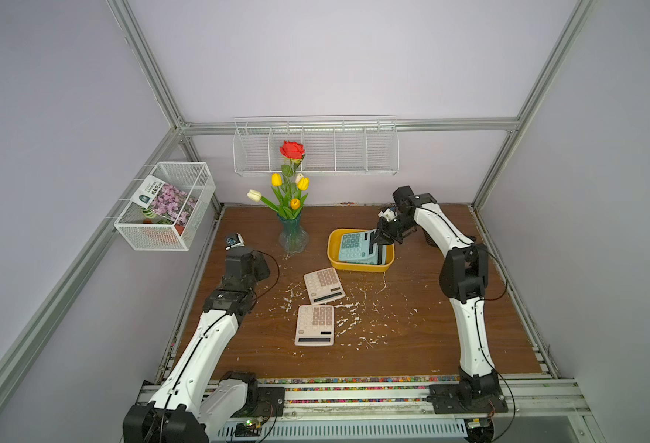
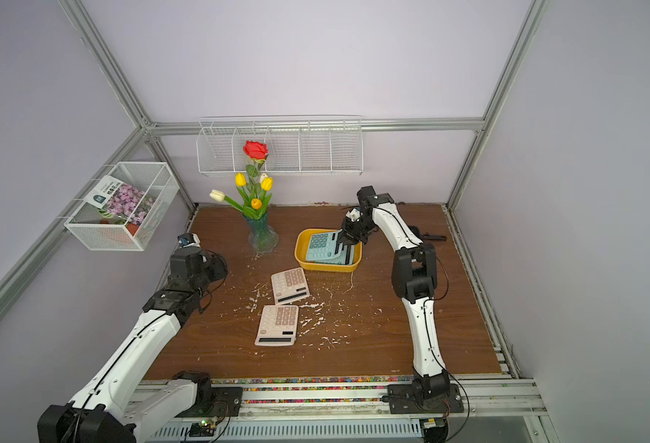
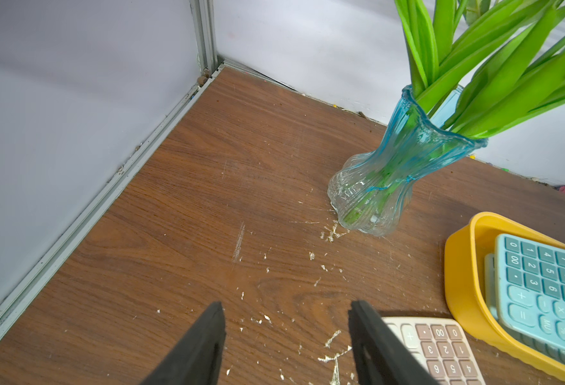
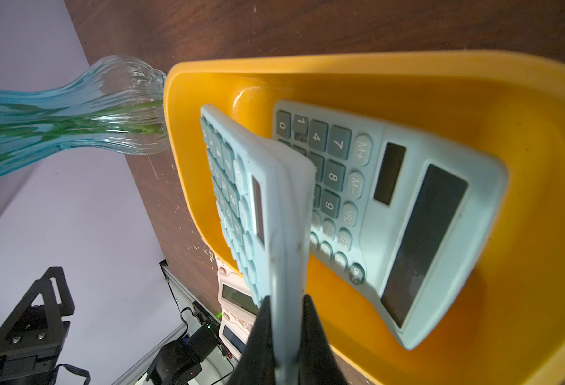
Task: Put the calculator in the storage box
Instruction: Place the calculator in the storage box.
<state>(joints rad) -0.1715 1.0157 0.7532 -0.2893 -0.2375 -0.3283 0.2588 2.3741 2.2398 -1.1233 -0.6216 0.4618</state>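
My right gripper lowers the second calculator onto the keys of the first light blue calculator (image 4: 340, 186) below inside the box next and releases its display end.
The storage box (image 1: 332, 254) (image 4: 474, 100) is a shallow yellow tub at the back middle of the wooden table. One light blue calculator (image 4: 408, 206) lies flat inside it. My right gripper (image 4: 286, 300) (image 1: 378, 239) is shut on the display end of a second blue calculator (image 4: 267, 206) (image 1: 354, 245). It holds this one tilted, over the box and above the first. Two beige calculators (image 1: 323, 285) (image 1: 314, 325) lie on the table in front of the box. My left gripper (image 3: 288, 306) is open and empty over bare wood, left of the nearer beige calculator (image 3: 441, 350).
A blue glass vase (image 1: 292, 237) (image 3: 374, 193) of flowers stands just left of the box. White wire baskets hang on the back wall (image 1: 315, 149) and the left frame (image 1: 166, 203). White scraps litter the table's middle. Aluminium frame rails edge the table.
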